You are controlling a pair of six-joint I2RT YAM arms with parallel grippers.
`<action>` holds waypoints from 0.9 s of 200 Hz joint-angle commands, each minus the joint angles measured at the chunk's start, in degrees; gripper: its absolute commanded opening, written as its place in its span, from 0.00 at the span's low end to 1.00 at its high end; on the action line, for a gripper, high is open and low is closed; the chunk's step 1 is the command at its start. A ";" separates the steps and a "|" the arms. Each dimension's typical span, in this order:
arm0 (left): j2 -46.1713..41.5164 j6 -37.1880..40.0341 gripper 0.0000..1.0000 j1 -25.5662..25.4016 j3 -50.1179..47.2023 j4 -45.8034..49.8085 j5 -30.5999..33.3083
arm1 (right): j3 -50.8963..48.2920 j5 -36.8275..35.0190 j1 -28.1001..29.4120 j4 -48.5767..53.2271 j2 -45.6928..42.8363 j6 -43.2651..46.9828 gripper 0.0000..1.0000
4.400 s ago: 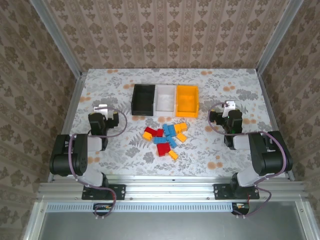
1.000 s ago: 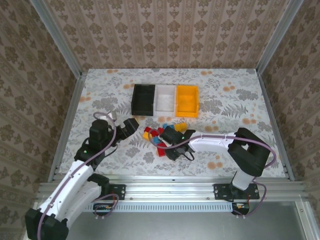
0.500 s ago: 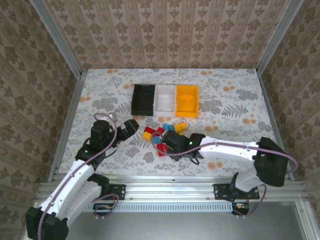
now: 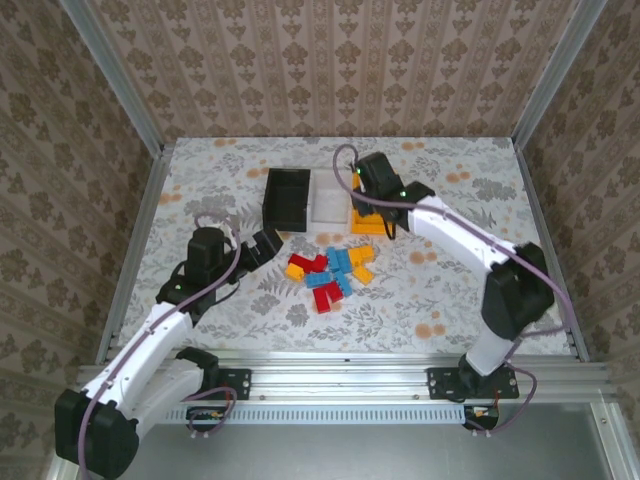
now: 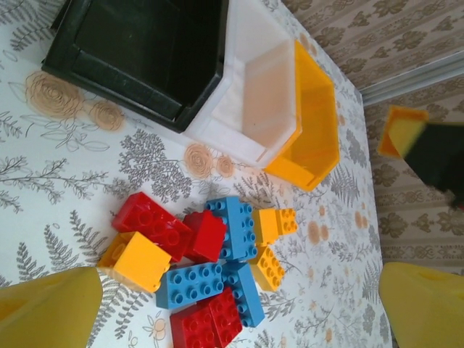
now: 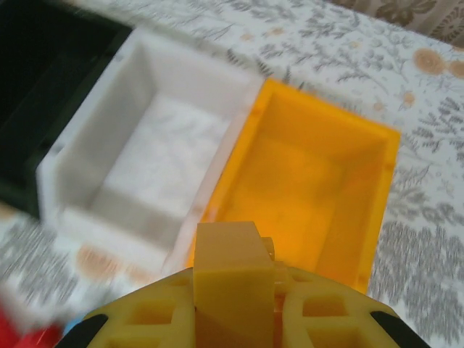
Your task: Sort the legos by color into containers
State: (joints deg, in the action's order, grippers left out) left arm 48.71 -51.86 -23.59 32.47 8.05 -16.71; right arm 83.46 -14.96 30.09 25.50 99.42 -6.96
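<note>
My right gripper is above the yellow-orange bin, which matches the brick's color, so it needs to go down into the bin and release the yellow brick [image 6: 230,279] there.
The legos [image 4: 330,272] lie in a loose pile of red, blue and yellow-orange bricks at mid-table, seen close up as a legos pile [image 5: 206,257] in the left wrist view. Behind them stand the containers in a row: black bin [image 4: 286,198], white bin [image 4: 330,200], yellow-orange bin [image 4: 367,223]. My right gripper [image 4: 368,200] hovers over the yellow-orange bin [image 6: 319,196], shut on a yellow brick [image 6: 230,279]. My left gripper [image 4: 268,242] stands open just left of the pile, its fingers [image 5: 51,312] wide apart with nothing between them.
The bins show no bricks inside: black bin [image 5: 138,51], white bin [image 5: 254,94], yellow-orange bin [image 5: 312,130]. Flowered tablecloth lies bare to the left and right of the pile. Metal rails border the table.
My right arm lifted a yellow brick out of the pile and swung it back over the yellow-orange bin. The left gripper edged closer to the pile and stayed open.
</note>
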 commanded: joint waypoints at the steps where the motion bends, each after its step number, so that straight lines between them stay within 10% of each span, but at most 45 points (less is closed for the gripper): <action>1: 0.50 0.96 1.00 0.04 1.46 -0.48 -1.21 | 7.35 1.03 -2.47 3.18 8.86 2.68 0.06; 180: 2.35 -0.68 1.00 0.08 1.38 1.26 -2.04 | 12.39 5.54 -7.39 5.83 17.68 2.37 0.33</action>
State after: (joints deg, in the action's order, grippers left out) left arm 52.38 -52.34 -23.59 32.67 8.01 -18.20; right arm 96.40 -10.57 22.65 30.39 119.98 -4.67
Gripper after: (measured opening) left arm 0.997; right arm 0.318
